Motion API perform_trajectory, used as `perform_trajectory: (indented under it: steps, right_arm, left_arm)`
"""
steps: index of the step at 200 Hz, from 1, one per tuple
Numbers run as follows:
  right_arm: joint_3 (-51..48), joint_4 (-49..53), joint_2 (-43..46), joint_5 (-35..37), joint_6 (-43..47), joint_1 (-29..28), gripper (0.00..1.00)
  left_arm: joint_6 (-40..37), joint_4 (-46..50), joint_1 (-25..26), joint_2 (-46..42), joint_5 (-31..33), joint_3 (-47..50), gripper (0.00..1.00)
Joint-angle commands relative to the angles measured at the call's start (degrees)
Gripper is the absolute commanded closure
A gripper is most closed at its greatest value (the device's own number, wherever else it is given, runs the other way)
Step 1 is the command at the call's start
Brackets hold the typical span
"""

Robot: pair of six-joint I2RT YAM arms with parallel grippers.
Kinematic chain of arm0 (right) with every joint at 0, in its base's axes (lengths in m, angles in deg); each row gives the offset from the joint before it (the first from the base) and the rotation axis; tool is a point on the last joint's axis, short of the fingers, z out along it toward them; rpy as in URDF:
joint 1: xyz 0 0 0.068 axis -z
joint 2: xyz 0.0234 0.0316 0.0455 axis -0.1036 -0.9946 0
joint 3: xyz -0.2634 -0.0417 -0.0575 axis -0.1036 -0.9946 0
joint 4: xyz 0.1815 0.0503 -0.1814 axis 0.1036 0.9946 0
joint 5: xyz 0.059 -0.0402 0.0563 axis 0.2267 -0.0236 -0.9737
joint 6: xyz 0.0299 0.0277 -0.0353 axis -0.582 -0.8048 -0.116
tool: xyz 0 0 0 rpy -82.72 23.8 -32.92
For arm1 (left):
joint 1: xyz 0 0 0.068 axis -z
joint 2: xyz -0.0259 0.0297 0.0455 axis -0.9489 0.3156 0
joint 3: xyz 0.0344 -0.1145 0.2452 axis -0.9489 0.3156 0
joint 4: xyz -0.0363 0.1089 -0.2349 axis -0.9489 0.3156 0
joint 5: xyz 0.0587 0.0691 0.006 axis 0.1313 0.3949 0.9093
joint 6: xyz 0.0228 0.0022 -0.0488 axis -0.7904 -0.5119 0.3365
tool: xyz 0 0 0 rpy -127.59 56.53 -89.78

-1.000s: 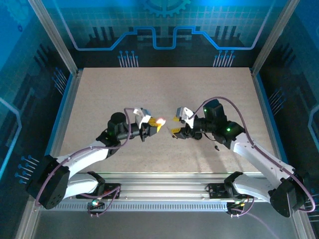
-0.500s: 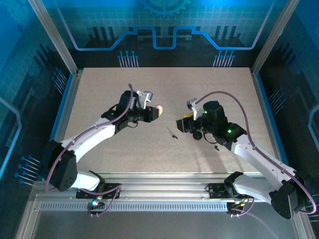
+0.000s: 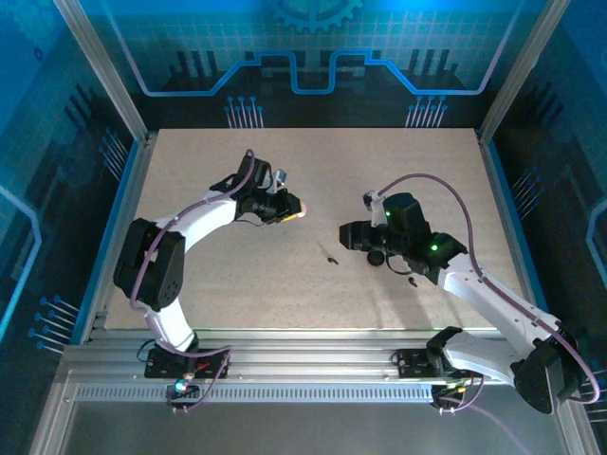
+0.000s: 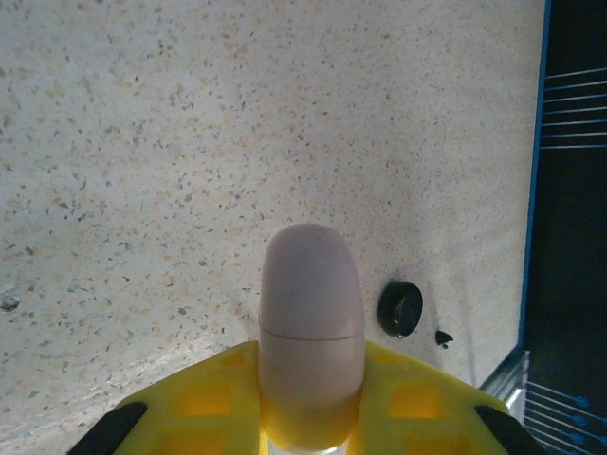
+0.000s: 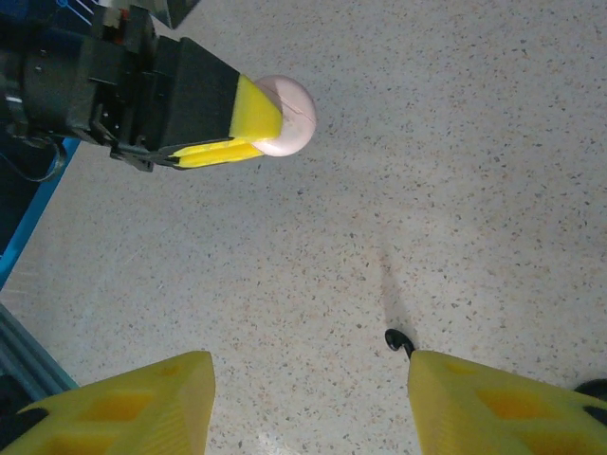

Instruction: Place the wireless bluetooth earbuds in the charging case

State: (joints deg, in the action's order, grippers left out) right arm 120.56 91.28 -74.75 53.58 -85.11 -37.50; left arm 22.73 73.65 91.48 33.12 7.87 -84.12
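Observation:
My left gripper should first go down and move back, to let go of the pink case on the tabletop.
My left gripper is shut on a pale pink, egg-shaped charging case whose lid seam is closed. From above, that gripper hangs left of the table's middle with the case at its tip. My right gripper is open with nothing between its fingers. A tiny black earbud lies on the table just inside its right finger, and from above the earbud is between the two arms. Across from the right wrist camera are the left gripper and the case.
A round black case and a small black piece lie on the speckled table beyond the pink case. From above, a black round thing and a black speck sit by the right arm. Blue rails edge the table.
The two grippers were close together at the table's middle; now they are apart. The left arm has swung back and left with the pink case. The right gripper has drawn back right.

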Motion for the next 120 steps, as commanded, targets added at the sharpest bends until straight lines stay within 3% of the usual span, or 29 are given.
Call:
perform_trajectory:
  steps: [1,54,120]
  right_arm:
    - [-1.1,-1.1,0.8,-0.1,-2.6,-0.1,0.43]
    - [-0.4,-0.4,0.2,-1.3,-3.3,-0.1,0.44]
    - [-1.9,-0.3,1.0,-1.0,-3.4,-0.1,0.44]
  left_arm:
    - [5.1,1.7,-1.0,1.9,-7.1,-1.9,0.90]
    - [11.3,2.2,-1.1,4.3,-9.6,-0.4,0.90]
    - [11.7,3.5,-1.0,8.0,-9.8,0.5,0.89]
